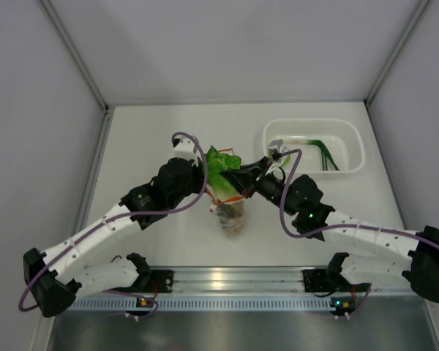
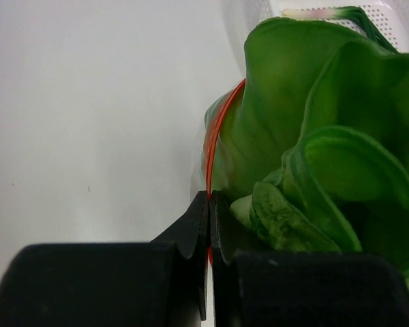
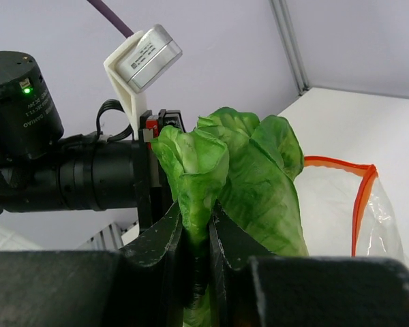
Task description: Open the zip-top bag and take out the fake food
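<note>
I will lift my right gripper from the bag (image 1: 231, 212), move it outward and lower it into the white basket to release the lettuce, because the stalk lies there.
The zip-top bag (image 1: 231, 212) hangs over the middle of the table, mouth upward. My left gripper (image 2: 210, 197) is shut on the orange-red zip strip (image 2: 217, 136) at the bag's left edge. A leafy green lettuce (image 1: 221, 164) sticks up out of the bag's mouth. My right gripper (image 3: 199, 214) is shut on one of the lettuce's (image 3: 252, 170) leaves, from the right side. The bag's open rim (image 3: 358, 197) shows behind the leaves in the right wrist view. A brown cluster (image 1: 235, 224) lies low inside the bag.
A white perforated basket (image 1: 351, 157) stands at the back right and holds a green-and-white stalk (image 1: 323, 152). The two arms meet over the table's centre, and the left wrist (image 3: 54, 170) sits close beside the lettuce. Grey walls close in the table.
</note>
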Motion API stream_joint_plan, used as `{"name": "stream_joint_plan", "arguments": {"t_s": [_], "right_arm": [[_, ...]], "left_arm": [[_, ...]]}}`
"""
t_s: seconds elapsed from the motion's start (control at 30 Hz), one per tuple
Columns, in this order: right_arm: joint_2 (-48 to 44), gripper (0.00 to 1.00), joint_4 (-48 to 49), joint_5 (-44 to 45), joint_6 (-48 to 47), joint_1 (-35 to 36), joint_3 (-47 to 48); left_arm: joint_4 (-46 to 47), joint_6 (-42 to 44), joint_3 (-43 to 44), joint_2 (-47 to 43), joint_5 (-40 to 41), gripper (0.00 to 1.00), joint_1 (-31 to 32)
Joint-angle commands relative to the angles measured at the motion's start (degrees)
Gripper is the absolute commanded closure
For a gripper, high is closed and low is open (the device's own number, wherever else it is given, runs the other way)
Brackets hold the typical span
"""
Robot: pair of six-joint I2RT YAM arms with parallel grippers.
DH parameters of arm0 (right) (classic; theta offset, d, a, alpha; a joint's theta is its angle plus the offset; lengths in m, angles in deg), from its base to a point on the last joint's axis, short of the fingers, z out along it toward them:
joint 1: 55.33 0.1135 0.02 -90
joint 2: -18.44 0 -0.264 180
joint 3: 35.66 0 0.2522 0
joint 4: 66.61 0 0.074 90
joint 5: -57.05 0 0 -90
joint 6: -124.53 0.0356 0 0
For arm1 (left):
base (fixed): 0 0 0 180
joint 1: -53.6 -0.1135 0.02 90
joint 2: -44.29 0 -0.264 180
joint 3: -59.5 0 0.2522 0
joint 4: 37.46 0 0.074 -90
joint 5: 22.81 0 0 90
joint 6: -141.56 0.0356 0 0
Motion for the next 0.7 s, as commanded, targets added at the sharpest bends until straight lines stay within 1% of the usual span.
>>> {"name": "stream_joint_plan", "arguments": {"t_s": [0.0,0.3,0.4,0.47,0.6,0.67], "right_arm": [[-1.6,1.00,7.8,2.2,-2.1,-0.5,3.8],[-6.3,1.00,-0.1,11.2,-1.4,-1.3,6.9],[-7.5,1.00,-0.4,12.9,-1.1,-1.5,6.8],[-8.0,1.00,0.2,13.1,-0.9,-1.8,6.7],[-8.9,1.00,5.8,14.0,1.2,-2.5,5.5],[-9.5,1.00,6.2,13.9,2.2,-3.3,6.0]], "left_arm": [[1.7,1.1,-0.8,-0.8,-1.6,1.00,0.2],[1.5,-0.4,-3.0,-2.4,4.5,1.00,0.2],[1.6,-1.1,-3.1,-2.8,5.1,1.00,0.2],[1.5,-1.2,-3.0,-2.9,4.9,1.00,0.2],[1.5,-1.6,-3.2,-3.1,5.0,1.00,0.2],[1.4,-1.8,-3.5,-3.4,5.6,1.00,0.2]]}}
